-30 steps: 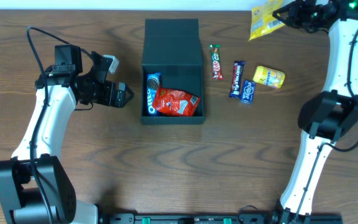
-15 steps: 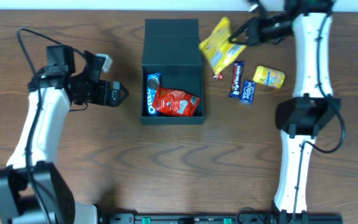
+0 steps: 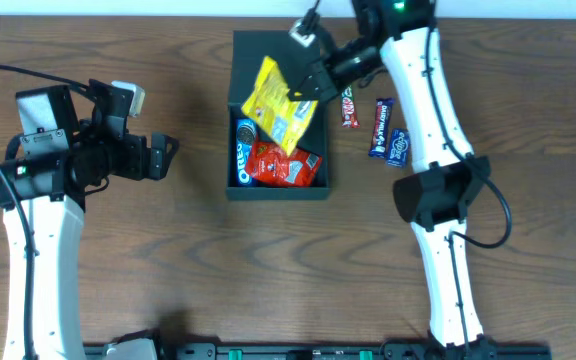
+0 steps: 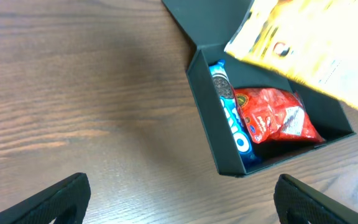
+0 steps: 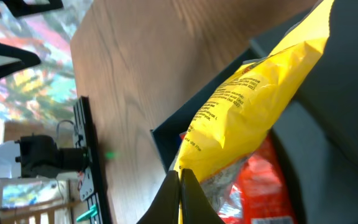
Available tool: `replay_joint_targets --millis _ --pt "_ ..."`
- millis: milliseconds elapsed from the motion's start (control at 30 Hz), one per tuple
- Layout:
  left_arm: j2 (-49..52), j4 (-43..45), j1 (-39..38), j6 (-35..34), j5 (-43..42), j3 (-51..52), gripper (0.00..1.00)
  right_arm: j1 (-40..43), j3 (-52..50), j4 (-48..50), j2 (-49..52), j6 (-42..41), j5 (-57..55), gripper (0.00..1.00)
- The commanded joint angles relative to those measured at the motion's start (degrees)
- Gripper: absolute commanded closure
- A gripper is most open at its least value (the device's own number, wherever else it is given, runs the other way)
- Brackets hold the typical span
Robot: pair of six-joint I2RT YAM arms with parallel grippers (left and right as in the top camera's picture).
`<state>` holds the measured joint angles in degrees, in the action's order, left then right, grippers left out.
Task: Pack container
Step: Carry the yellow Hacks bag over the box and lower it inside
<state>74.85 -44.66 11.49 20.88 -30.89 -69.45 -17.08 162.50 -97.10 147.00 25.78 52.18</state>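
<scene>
My right gripper moves back and down toward the red packet (image 3: 286, 166) next and releases, as the yellow packet (image 3: 276, 106) still hangs high.
The container (image 3: 278, 193) is a black box with its lid flap laid open at the back. A blue Oreo packet (image 3: 243, 160) and a red packet (image 3: 286, 166) lie in it. My right gripper (image 3: 311, 84) is shut on a corner of a yellow packet (image 3: 276, 106), which hangs over the box's back half. In the right wrist view its fingers (image 5: 180, 177) pinch the yellow packet (image 5: 247, 112) above the red packet (image 5: 272, 186). My left gripper (image 3: 166, 150) stands open and holds nothing, well to the left of the box. Its wrist view shows the container (image 4: 205, 118) and the Oreo packet (image 4: 232, 118).
A red KitKat bar (image 3: 348, 106) and two blue snack bars (image 3: 381, 125) (image 3: 398, 147) lie on the table to the right of the box, beside my right arm. Bare wooden table (image 3: 218, 270) spreads in front of the box.
My right arm has swung left from the table's far right corner, carrying the yellow packet until it hangs over the box. My left gripper has drawn back to the left, still open.
</scene>
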Motion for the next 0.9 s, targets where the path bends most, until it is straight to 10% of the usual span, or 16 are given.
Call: replay_joint_targets --millis 0,867 --pt "-1.46 -0.07 0.22 1.49 1.27 -0.20 0.05 -0.96 -2.08 -0.20 -5.25 -0.92 -0.09 0.99" --pt "-1.55 1.84 0.22 1.86 1.22 -0.20 0.04 -3.56 -36.74 0.04 -16.35 33.27 -0.33 0.99"
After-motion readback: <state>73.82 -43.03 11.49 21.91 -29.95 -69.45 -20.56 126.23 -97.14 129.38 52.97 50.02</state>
